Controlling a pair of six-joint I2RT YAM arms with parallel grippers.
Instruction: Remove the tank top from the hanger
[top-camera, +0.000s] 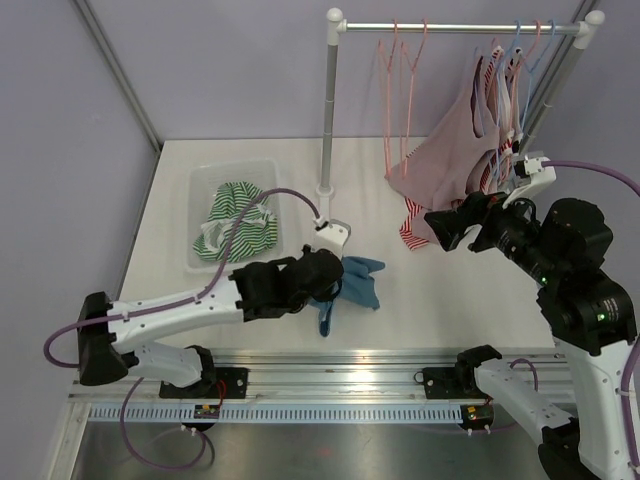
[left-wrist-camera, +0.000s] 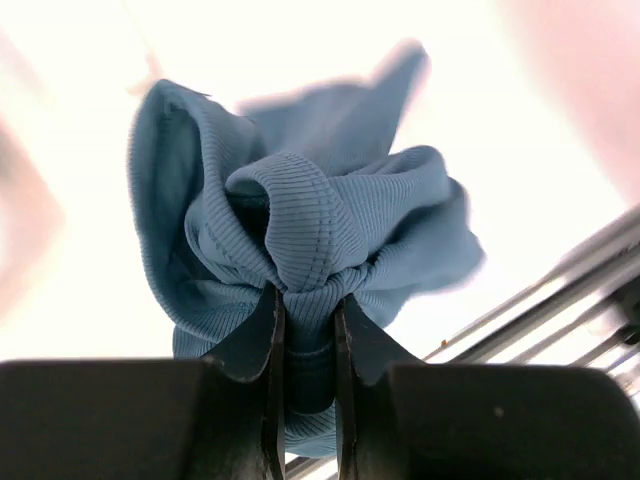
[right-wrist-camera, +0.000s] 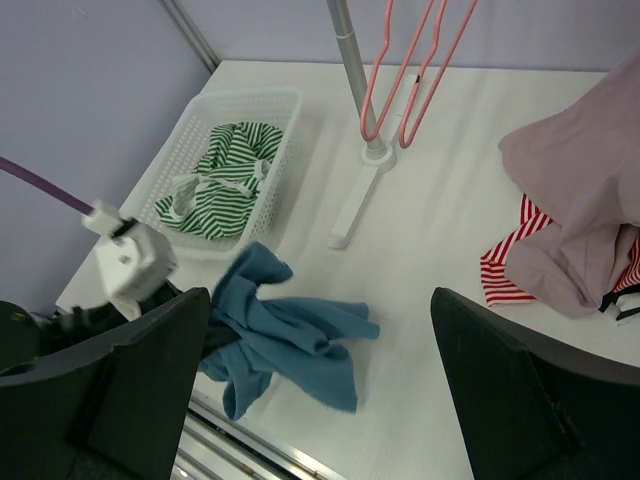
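Observation:
My left gripper should next swing outward and to the left in the top view, over the white basket that already holds a garment, and let go.
A blue ribbed tank top is held crumpled above the white table near its front edge, off any hanger. My left gripper is shut on a bunched fold of it. In the left wrist view the cloth is pinched between the two dark fingers. My right gripper hangs open above the table to the right, with nothing in it. Between its fingers, the right wrist view shows the tank top below. Two bare pink hangers hang on the rail.
A white basket at the left holds a green striped garment. The rack's pole stands mid-table. At the rail's right end, a pink garment and a red striped one hang from more hangers.

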